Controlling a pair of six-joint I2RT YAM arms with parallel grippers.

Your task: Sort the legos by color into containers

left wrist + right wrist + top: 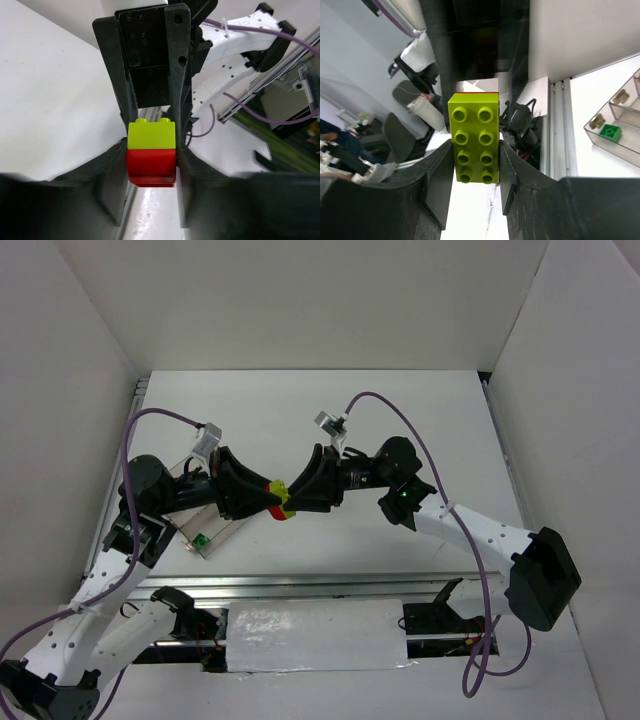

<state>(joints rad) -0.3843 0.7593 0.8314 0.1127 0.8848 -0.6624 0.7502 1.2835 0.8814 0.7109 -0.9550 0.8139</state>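
Observation:
I will move my right gripper away from the red brick [283, 512] next, go across to the tray and go down over its middle trough to release, because bright green is in another trough.
A yellow-green brick [280, 488] is stuck onto a red brick [283, 512], and the pair is held in the air between my two grippers over the table's middle. My left gripper [266, 502] is shut on the red brick [151, 167], with the yellow-green brick [151, 135] just beyond its fingertips. My right gripper [299, 496] faces it and is shut on the yellow-green brick [474, 145], studs towards its camera. The clear tray of troughs [222, 535] lies under the left arm with a bright green brick [201, 539] in it. Both also show in the right wrist view, the tray [626, 150] and the green brick [610, 131].
White walls enclose the table on three sides. A metal rail [300, 585] runs along the near edge by the arm bases. Purple cables [400, 425] loop from both wrists. The left arm hides most of the tray.

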